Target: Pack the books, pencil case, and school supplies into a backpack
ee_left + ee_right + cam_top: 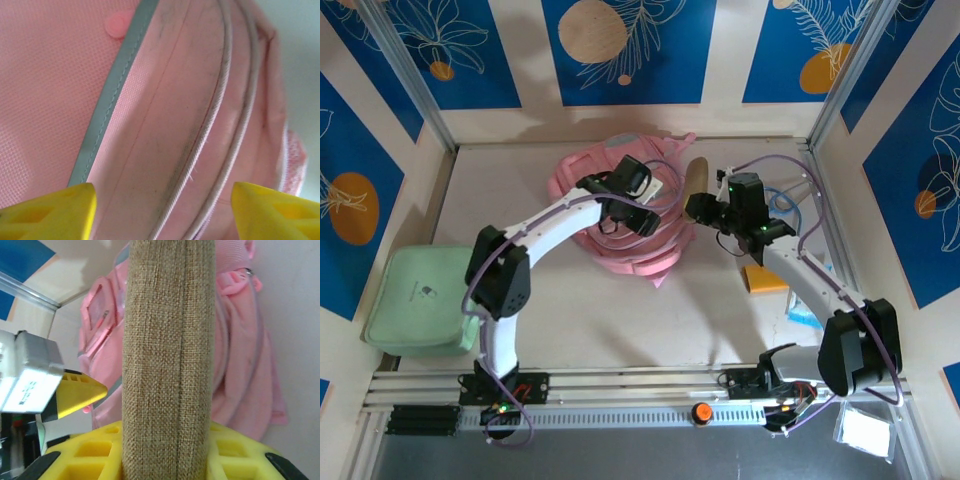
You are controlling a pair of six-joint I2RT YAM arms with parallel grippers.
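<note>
The tan woven pencil case (697,178) is still outside, so my right gripper needs to bring it over the pink backpack (620,235) next, then down inside to let it go.
The pink backpack (620,235) lies crumpled at the middle back of the table. My left gripper (625,212) hovers right over it. In the left wrist view its yellow fingertips stand apart, open (162,205), with the backpack's pink fabric and grey trim (107,105) close beneath. My right gripper (700,207) is just right of the backpack and is shut on the tan woven pencil case (697,178). The pencil case (170,340) stands upright between the yellow fingers (167,452), with the backpack (240,365) behind it. A yellow-orange book (765,278) lies partly under my right arm.
A mint-green soft case (420,300) sits at the left edge of the table. A blue-and-white item (805,308) lies by my right arm. Patterned walls enclose the back and both sides. One of my left gripper's fingertips (75,392) shows left of the pencil case.
</note>
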